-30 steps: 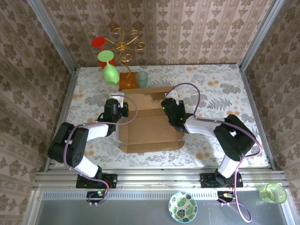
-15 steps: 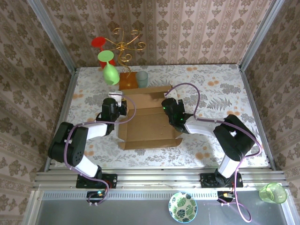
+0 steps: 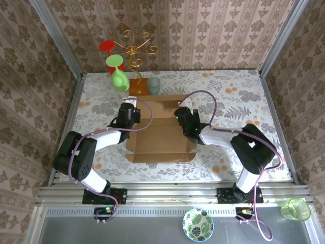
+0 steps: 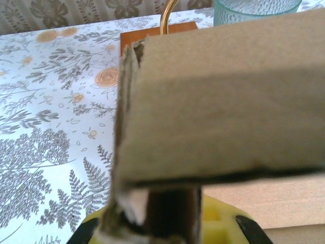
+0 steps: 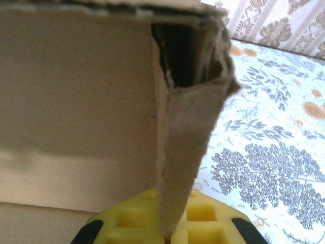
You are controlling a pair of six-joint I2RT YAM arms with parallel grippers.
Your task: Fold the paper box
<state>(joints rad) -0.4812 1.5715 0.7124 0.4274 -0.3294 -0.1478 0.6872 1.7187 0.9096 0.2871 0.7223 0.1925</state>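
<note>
I will move my left gripper sideways toward my right gripper next and open it to let go of the box's doubled side (image 4: pixel 160 216). That side is between its fingers and already stands up.
The paper box (image 3: pixel 160 142) lies open in the middle of the table, a plain brown cardboard mailer with its back panel and side walls raised. My left gripper (image 3: pixel 131 114) is shut on the box's left wall near the far corner. From the left wrist, the doubled wall (image 4: pixel 152 152) runs down into the left gripper (image 4: pixel 162 226). My right gripper (image 3: pixel 181 114) is shut on the right wall. In the right wrist view, the folded wall (image 5: pixel 188 127) narrows into the slit of the right gripper (image 5: pixel 165 231), and the box's inner face (image 5: pixel 76 101) fills the left side.
A small wooden slab (image 3: pixel 138 86) with a gold wire stand holding a green glass (image 3: pixel 119 79) and a red glass (image 3: pixel 106 47) sits just behind the box, beside a teal cup (image 3: pixel 154 85). Patterned walls enclose the table. A plate (image 3: pixel 198 223) and green cup (image 3: pixel 296 208) lie off the table.
The left gripper has moved right and slightly away, bringing the box's left wall upright. The box has narrowed and shifted a little. The right gripper has held its place on the right wall.
</note>
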